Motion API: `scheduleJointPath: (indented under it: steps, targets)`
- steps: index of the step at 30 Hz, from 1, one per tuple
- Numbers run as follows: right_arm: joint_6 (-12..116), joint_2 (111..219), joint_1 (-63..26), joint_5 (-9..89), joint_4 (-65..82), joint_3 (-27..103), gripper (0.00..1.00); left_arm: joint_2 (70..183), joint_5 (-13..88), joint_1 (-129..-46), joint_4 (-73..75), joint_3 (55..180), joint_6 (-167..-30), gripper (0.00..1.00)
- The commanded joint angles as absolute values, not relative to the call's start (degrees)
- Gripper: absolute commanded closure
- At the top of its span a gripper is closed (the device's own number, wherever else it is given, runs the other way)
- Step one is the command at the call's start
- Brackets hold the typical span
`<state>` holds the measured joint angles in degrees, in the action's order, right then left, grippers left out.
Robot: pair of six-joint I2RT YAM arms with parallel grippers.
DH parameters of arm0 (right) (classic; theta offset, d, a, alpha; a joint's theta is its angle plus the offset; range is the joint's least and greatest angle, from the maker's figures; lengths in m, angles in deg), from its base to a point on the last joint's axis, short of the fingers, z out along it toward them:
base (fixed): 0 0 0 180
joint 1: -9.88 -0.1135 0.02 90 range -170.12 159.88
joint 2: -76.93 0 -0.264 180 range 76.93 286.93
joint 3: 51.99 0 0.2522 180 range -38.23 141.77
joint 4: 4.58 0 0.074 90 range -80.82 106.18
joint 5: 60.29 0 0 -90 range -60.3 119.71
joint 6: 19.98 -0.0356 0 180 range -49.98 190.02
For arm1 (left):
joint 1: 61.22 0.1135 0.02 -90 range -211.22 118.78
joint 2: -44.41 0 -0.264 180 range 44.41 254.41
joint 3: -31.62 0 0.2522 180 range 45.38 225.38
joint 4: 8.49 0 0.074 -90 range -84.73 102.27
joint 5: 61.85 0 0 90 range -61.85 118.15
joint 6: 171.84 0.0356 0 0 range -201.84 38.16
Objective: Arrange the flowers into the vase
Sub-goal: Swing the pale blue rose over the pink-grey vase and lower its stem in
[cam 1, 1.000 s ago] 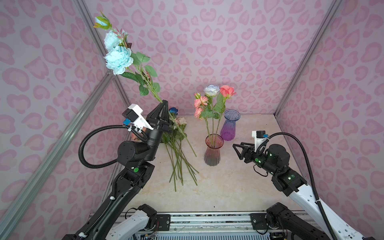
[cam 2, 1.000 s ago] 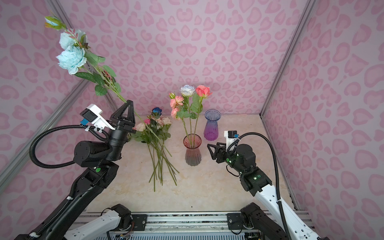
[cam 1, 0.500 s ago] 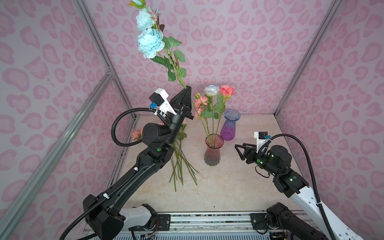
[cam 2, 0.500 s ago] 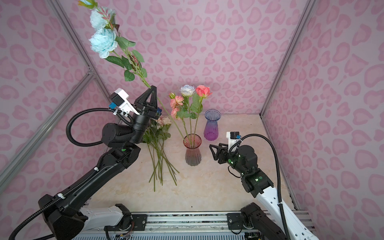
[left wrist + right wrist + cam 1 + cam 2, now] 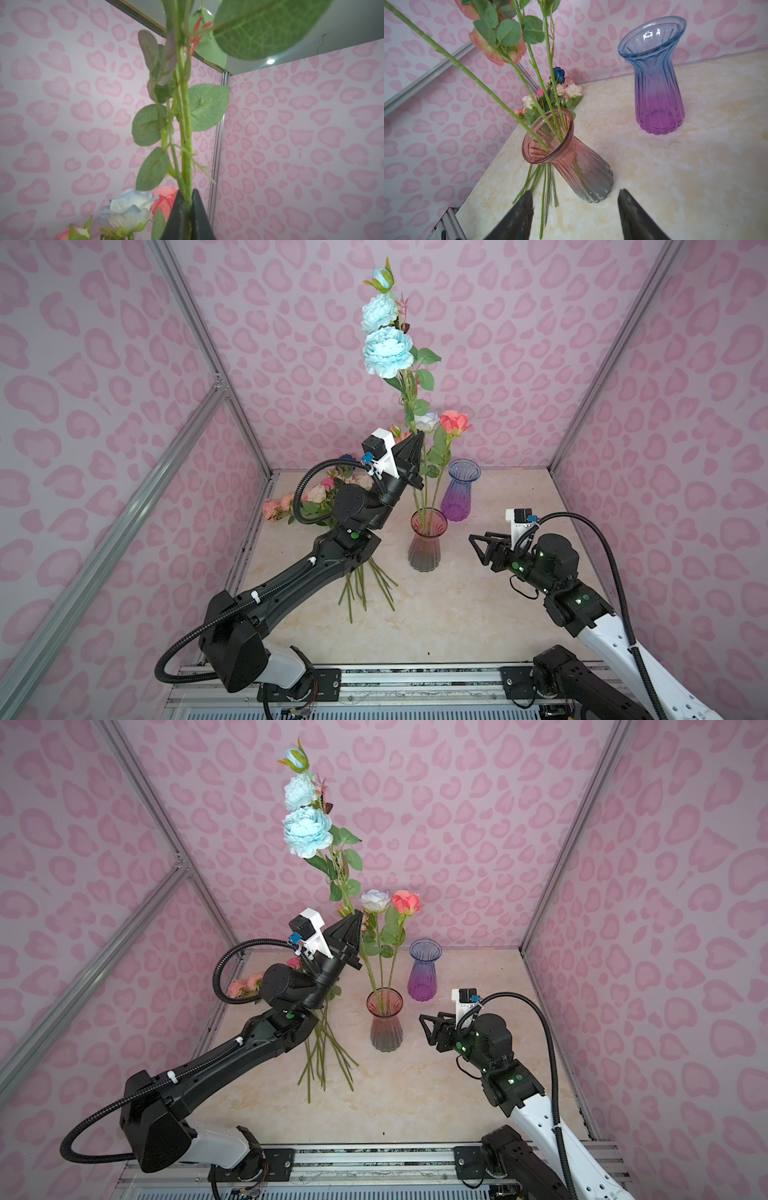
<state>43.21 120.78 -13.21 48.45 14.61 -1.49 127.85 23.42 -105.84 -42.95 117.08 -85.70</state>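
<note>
The stem's blooms are still high above the other roses. I should next lower the stem with my left gripper toward the pink-to-grey vase's opening (image 5: 429,521) and let go of it there.
A long green stem with pale blue flowers (image 5: 388,352) stands nearly upright, its blooms high above the vase. My left gripper (image 5: 417,437) is shut on this stem (image 5: 186,145), just above and left of the pink-to-grey glass vase (image 5: 427,547). A white-blue rose (image 5: 427,420) and a coral rose (image 5: 454,423) stand in the vase. In the right wrist view a long bare stem (image 5: 471,70) slants into the vase's mouth (image 5: 548,143). My right gripper (image 5: 478,549) hangs open and empty to the right of the vase, pointing at it.
A blue-to-purple glass vase (image 5: 459,493) stands empty behind the pink one. A bunch of pink, cream and deep blue flowers (image 5: 316,493) lies on the table at the back left, its stems (image 5: 365,589) reaching forward under my left arm. Pink patterned walls enclose the table.
My left arm has swung the pale blue flowers from near the left wall rightward to above the vase, turning the stem upright. The right gripper has stayed in place.
</note>
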Motion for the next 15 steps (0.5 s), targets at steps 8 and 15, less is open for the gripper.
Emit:
scheduleJointPath:
  steps: [8, 15]
  targets:
    - [43.2, 119.8, -12.3, 49.3, 12.9, -3.4, 0.34, 128.8, 20.9, -111.1, -32.8, 111.3, -79.0, 0.97]
    - [42.7, 119.8, -12.2, 49.7, 13.2, -3.9, 0.34, 129.1, 17.9, -112.4, -32.0, 106.2, -81.8, 0.91]
